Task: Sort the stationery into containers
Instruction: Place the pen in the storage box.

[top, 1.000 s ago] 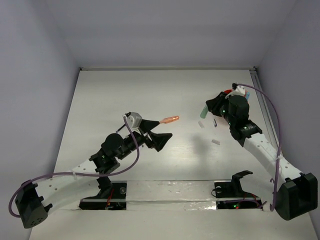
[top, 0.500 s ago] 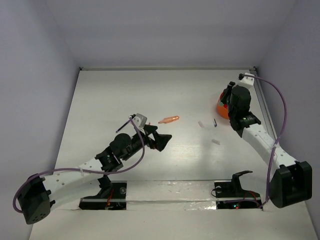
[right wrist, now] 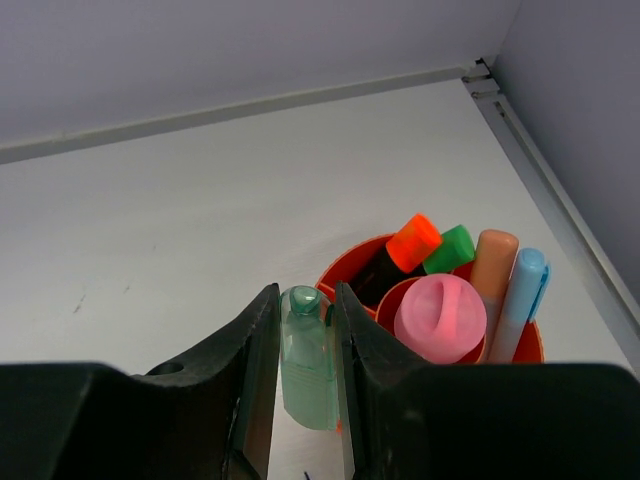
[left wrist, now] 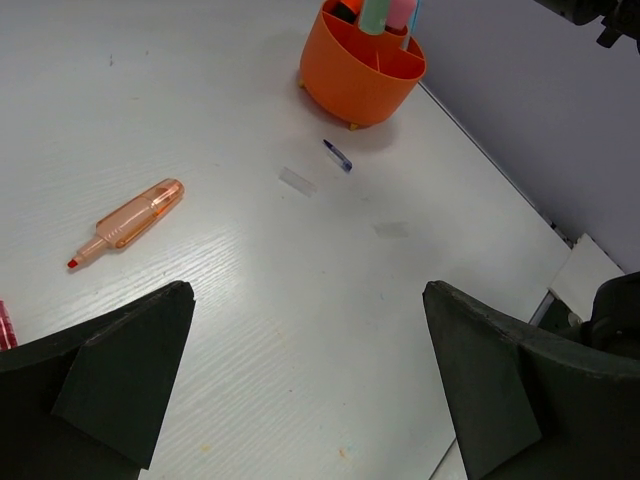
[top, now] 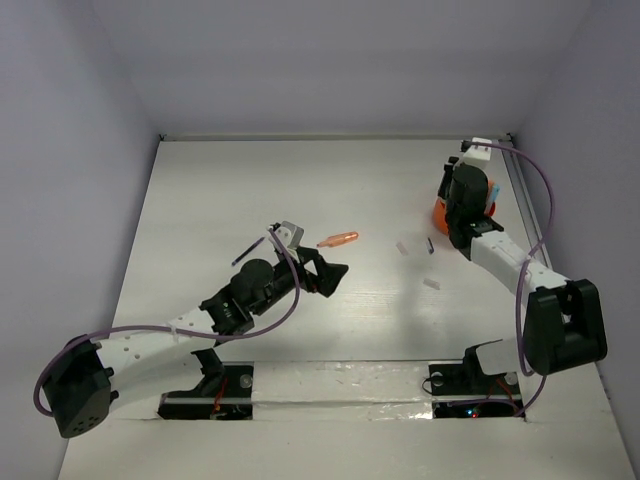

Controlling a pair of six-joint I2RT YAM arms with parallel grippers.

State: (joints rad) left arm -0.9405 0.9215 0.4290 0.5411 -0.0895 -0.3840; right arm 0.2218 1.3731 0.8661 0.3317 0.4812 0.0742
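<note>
The robot should next move its right gripper back and to the right in the top view, to the orange holder's empty pocket by the light blue pen, and let go of the highlighter.
The orange holder stands at the back right, also in the top view and the left wrist view. It holds black markers with an orange cap and a green cap, plus pink, peach and light blue pens. My right gripper is shut on a translucent green highlighter, held upright at the holder's near-left rim. An orange highlighter lies mid-table, also seen from the left wrist. My left gripper is open and empty above the table, just near of it.
A short blue pen piece and two clear eraser-like bits lie near the holder. A thin dark pen lies beside the left arm. The right wall and table rail run close to the right of the holder.
My right gripper carried the green highlighter back and to the right, up to the orange holder. My left arm reached a little further right toward the orange highlighter.
</note>
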